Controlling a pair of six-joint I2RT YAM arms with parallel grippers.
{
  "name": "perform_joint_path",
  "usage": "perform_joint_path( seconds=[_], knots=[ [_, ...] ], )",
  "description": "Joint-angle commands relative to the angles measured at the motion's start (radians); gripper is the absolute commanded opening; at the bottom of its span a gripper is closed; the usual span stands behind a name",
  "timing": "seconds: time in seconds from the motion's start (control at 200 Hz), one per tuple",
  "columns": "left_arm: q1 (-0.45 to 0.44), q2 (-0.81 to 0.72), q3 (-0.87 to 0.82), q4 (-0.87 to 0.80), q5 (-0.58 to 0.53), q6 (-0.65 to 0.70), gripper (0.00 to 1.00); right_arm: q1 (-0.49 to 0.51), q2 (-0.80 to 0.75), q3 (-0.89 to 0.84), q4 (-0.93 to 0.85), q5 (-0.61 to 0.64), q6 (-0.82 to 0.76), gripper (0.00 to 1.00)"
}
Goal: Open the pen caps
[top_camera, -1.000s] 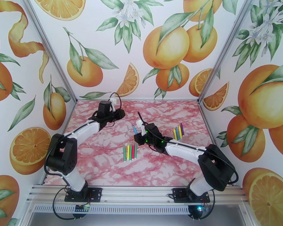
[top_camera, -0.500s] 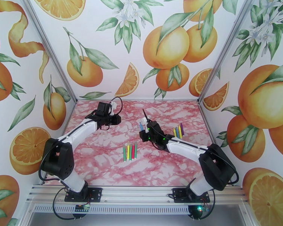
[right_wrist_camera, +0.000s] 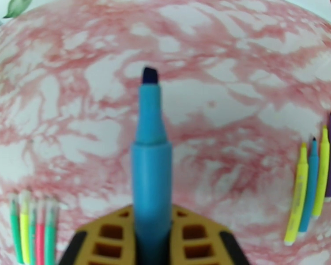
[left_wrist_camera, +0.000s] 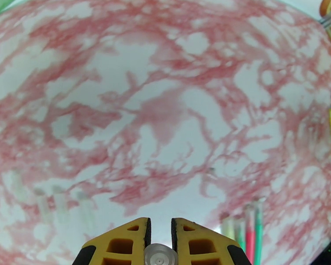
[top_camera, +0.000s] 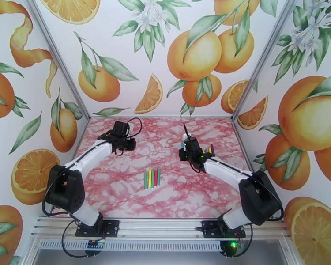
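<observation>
The left gripper goes down onto the bare tabletop beside the loose clear caps next and releases its cap, since the other caps already lie there together.
My left gripper (left_wrist_camera: 159, 221) is shut on a small clear pen cap (left_wrist_camera: 159, 256), over the table's left half (top_camera: 129, 145). My right gripper (right_wrist_camera: 151, 213) is shut on an uncapped blue pen (right_wrist_camera: 150, 142) with its dark tip pointing away, and it hovers right of centre (top_camera: 183, 151). A row of several capped pens (top_camera: 151, 177) lies mid-table, their pale clear caps (right_wrist_camera: 24, 198) at the far ends. Several uncapped pens (right_wrist_camera: 313, 186) lie side by side at the right, partly behind my right arm in the top view (top_camera: 209, 151).
Several faint clear caps (left_wrist_camera: 46, 206) lie loose on the marble-patterned table (top_camera: 121, 191) near my left gripper. Printed orange-pattern walls (top_camera: 90, 80) enclose the table on three sides. Both arm bases stand at the near edge.
My right gripper has carried the blue pen to the right, toward the row of uncapped pens. My left gripper has drawn back to the left, still shut on the cap.
</observation>
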Motion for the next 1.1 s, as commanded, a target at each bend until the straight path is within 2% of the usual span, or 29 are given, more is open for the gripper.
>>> perform_joint_path(
  seconds=[0.0, 0.315, 0.41, 0.656, 0.856, 1.096],
  knots=[
    [-0.001, 0.026, 0.029, -0.061, -0.068, 0.024, 0.07, -0.02, -0.014, 0.034, -0.071, 0.078, -0.011, 0.01],
    [-0.004, 0.141, 0.062, -0.104, -0.122, 0.031, 0.08, -0.07, 0.033, 0.065, -0.161, 0.223, -0.043, 0.01],
    [-0.008, 0.177, 0.084, -0.122, -0.123, 0.029, 0.08, -0.092, 0.056, 0.07, -0.17, 0.23, -0.054, 0.01],
    [-0.039, 0.27, 0.146, -0.195, -0.242, 0.045, 0.13, -0.154, 0.116, 0.09, -0.196, 0.204, -0.05, 0.01],
    [-0.052, 0.322, 0.169, -0.223, -0.272, 0.045, 0.14, -0.189, 0.157, 0.124, -0.236, 0.171, -0.045, 0.01],
    [-0.053, 0.357, 0.177, -0.231, -0.294, 0.046, 0.15, -0.194, 0.205, 0.161, -0.299, 0.227, -0.073, 0.03]
  ],
)
